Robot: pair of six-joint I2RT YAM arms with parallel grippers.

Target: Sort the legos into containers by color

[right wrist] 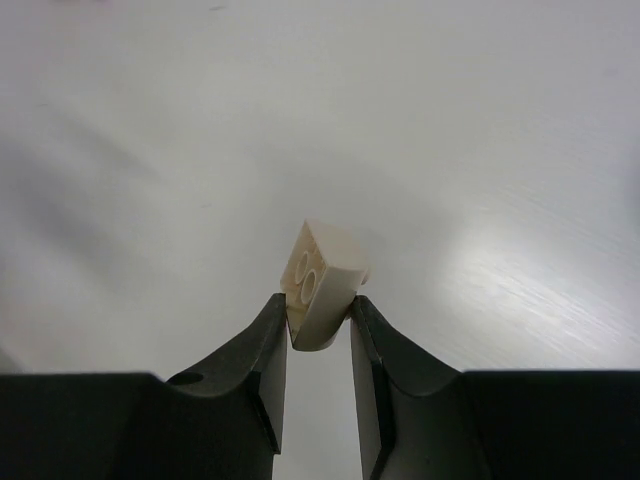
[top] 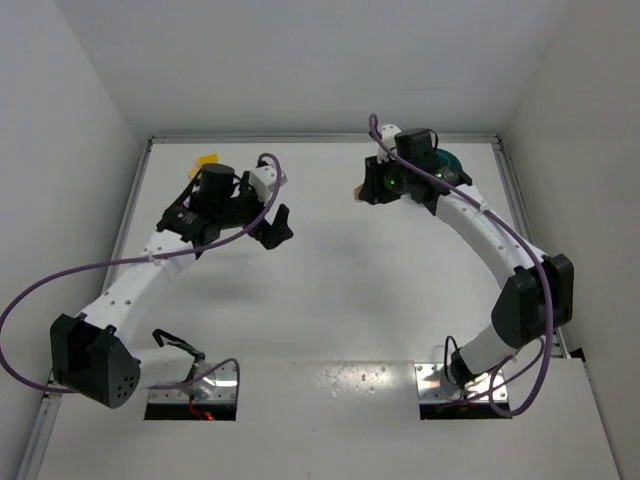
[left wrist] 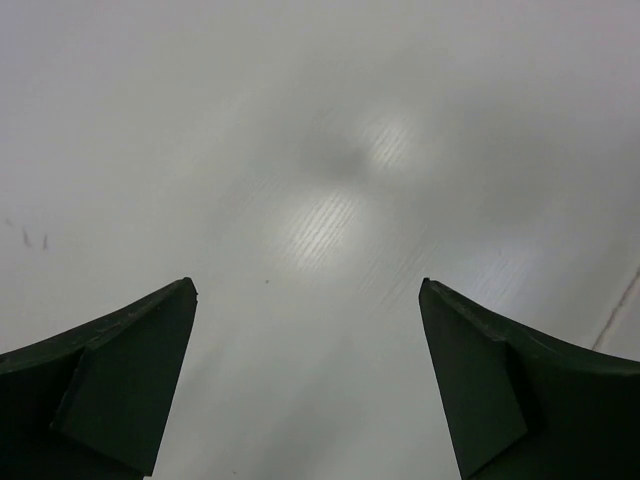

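Note:
My right gripper will travel to the right in the top view, over the teal container [top: 458,163], to release the cream-coloured lego, since it still hangs above bare table.
My right gripper [right wrist: 318,312] is shut on a small cream-coloured lego [right wrist: 322,285], which sticks out tilted past the fingertips above the bare white table. From the top view this gripper [top: 361,191] hovers left of the teal container [top: 458,163], and the right arm hides most of that dish. My left gripper [left wrist: 307,285] is open wide with only table surface between its fingers [left wrist: 130,370]. In the top view it [top: 278,228] sits left of the table's middle. A yellow lego [top: 207,160] lies at the back left, behind the left wrist.
White walls close in the table on the left, back and right. A raised rim [top: 320,137] runs along the back edge. Purple cables [top: 60,275] loop from both arms. The arm bases [top: 190,385] stand at the near edge.

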